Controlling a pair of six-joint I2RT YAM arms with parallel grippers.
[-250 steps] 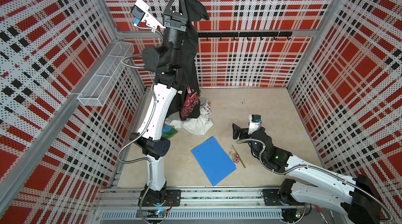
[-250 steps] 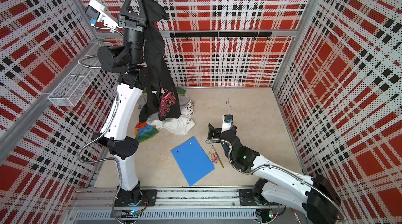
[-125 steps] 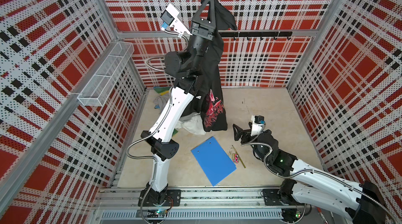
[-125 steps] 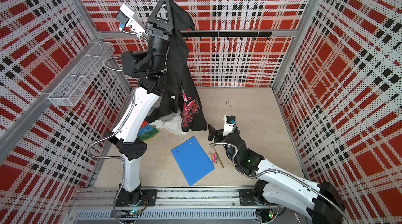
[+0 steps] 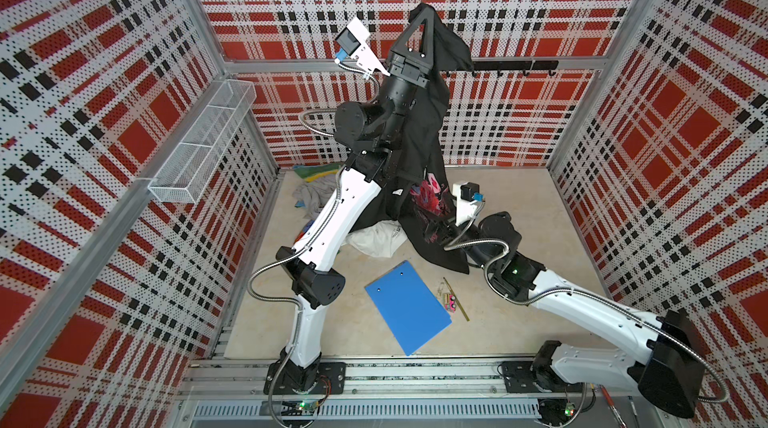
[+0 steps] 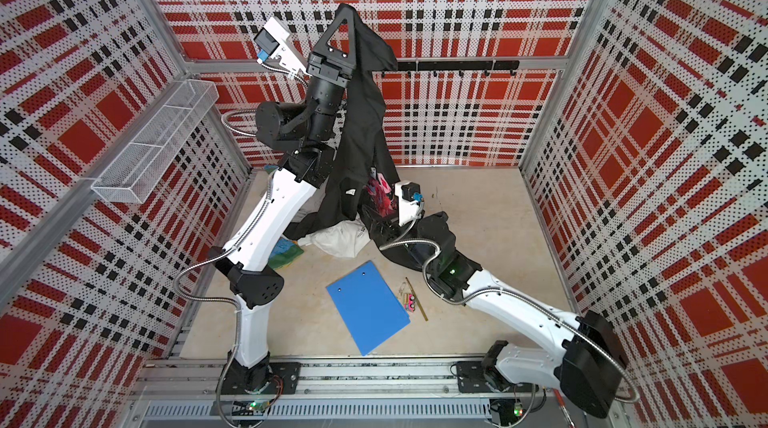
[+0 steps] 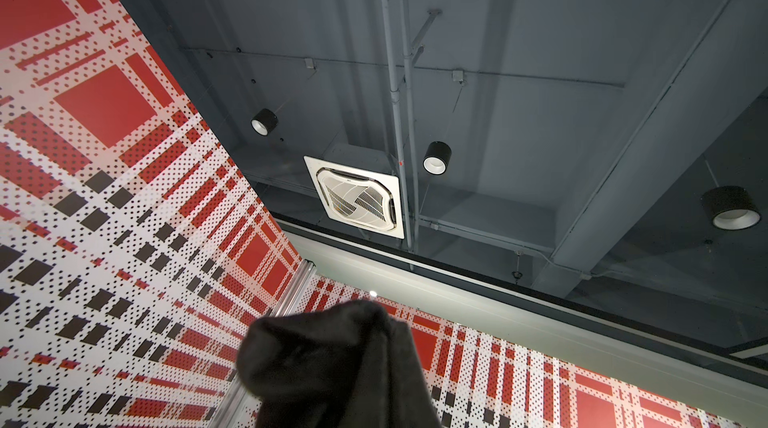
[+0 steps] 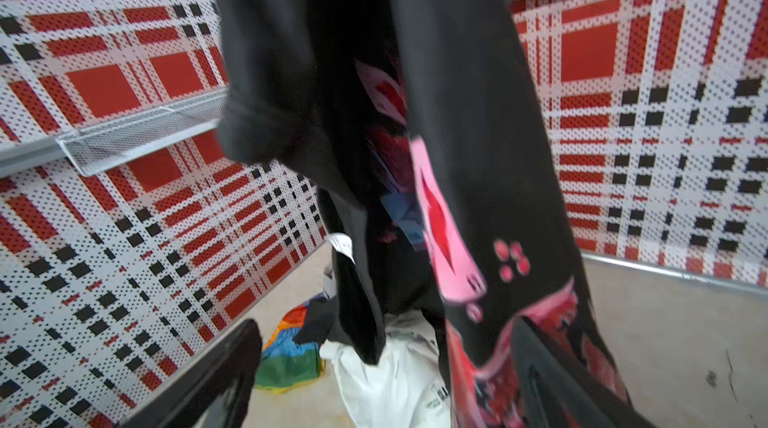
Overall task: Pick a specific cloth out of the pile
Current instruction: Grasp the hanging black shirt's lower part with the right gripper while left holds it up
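The fingers of the robot's right gripper are still open in front of the printed lower part that hangs below, so the left gripper should next lower the bunched corner of the cloth only slightly and let it go once the right gripper has closed on the cloth.
The cloth [image 5: 424, 143] [image 6: 361, 131] is black with a red and pink print. It hangs from my left gripper [image 5: 423, 10] [image 6: 347, 10], which is shut on its top edge high near the back wall. Dark cloth [image 7: 332, 363] fills the near part of the left wrist view. My right gripper [image 8: 384, 324] [image 5: 434, 233] is open low down, and the printed lower part of the cloth [image 8: 457, 218] hangs just beyond its spread fingers. The pile [image 5: 309, 197] lies on the floor behind the left arm: grey, white [image 8: 386, 376] and a green, yellow and blue piece [image 8: 291, 355].
A blue clipboard [image 5: 407, 305] lies on the floor in front, with a pencil and small bits [image 5: 453, 301] beside it. A wire basket [image 5: 199, 143] hangs on the left wall. A black hook rail [image 5: 511, 66] runs along the back wall.
The left arm has swung from the left wall toward the middle with the cloth hanging from it. The right gripper has risen and reached in toward the cloth's printed lower part.
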